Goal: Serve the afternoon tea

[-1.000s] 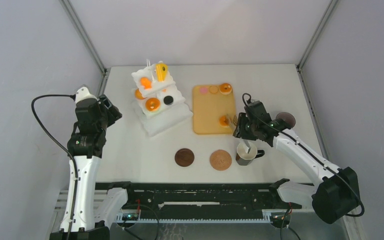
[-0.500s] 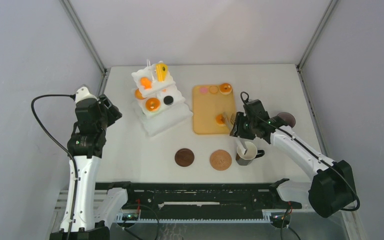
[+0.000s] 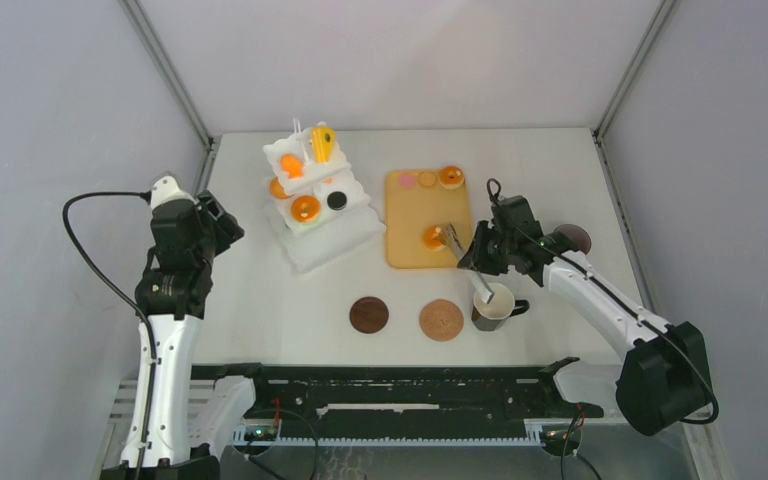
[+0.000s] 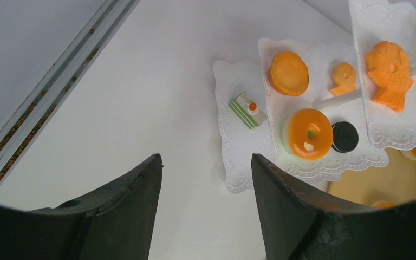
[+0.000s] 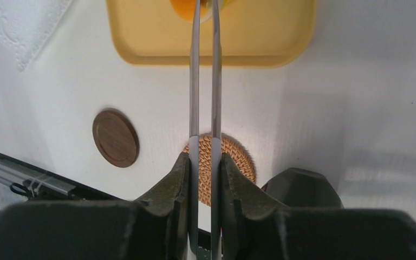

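Note:
My right gripper is going to swing off the tray (image 3: 415, 255) next. It will turn to bring the orange tart in the tongs over that shelf's near corner (image 3: 310, 257).
My right gripper (image 3: 473, 257) is shut on metal tongs (image 5: 205, 70). The tongs' tips pinch an orange tart (image 3: 433, 237) over the tan tray (image 3: 415, 255); in the right wrist view the tart (image 5: 183, 7) is cut off by the top edge. A pink round (image 3: 407, 180), a small orange round (image 3: 427, 178) and another orange tart (image 3: 451, 177) lie at the tray's far end. One dark mug (image 3: 493, 306) stands under the tongs' handle end, another (image 3: 571, 239) behind my right arm. My left gripper (image 4: 206, 162) is open and empty, left of the stand.
A white tiered stand (image 3: 332, 238) holds a yellow wedge (image 3: 323, 142), orange pastries (image 3: 306, 208) and a black round (image 3: 337, 200). A wooden coaster (image 3: 369, 314) and a woven coaster (image 3: 441, 320) lie near the front. The table's left rail (image 4: 49, 97) runs beside my left gripper.
My right gripper has moved left over the tray with the tongs, carrying the orange tart from the tray's near right corner toward its middle. The left arm has not moved.

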Available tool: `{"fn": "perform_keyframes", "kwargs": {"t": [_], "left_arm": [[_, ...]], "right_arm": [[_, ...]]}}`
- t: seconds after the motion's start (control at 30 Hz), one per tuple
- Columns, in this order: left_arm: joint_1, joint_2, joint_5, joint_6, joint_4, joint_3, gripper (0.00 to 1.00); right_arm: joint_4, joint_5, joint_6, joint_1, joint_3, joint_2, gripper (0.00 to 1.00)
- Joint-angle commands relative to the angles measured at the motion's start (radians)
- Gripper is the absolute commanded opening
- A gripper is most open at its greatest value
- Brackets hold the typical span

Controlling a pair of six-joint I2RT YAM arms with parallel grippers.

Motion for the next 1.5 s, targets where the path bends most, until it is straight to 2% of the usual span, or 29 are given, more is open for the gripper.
{"fn": "perform_keyframes", "kwargs": {"t": [0.0,0.27,0.4,0.8,1.13,1.47], "left_arm": [[0.007,-0.012,-0.017,-0.008,0.025,-0.024,0.66],[0.007,-0.008,-0.028,-0.005,0.027,-0.022,0.66],[0.006,-0.005,-0.030,-0.005,0.029,-0.020,0.66],[0.007,-0.017,-0.028,-0.002,0.018,-0.016,0.66],[0.007,-0.013,-0.042,0.006,0.006,0.001,0.66],[0.008,-0.013,-0.043,0.006,0.004,0.002,0.66]], "right_arm": [[0.076,0.040,0.016,0.000,0.004,-0.086,0.14],[0.113,0.003,0.040,0.006,0.028,-0.102,0.08],[0.202,-0.035,0.068,0.068,0.049,-0.082,0.07],[0.398,-0.092,0.158,0.289,0.219,0.184,0.02],[0.508,-0.167,0.222,0.318,0.251,0.345,0.01],[0.540,-0.232,0.242,0.354,0.306,0.481,0.04]]}}
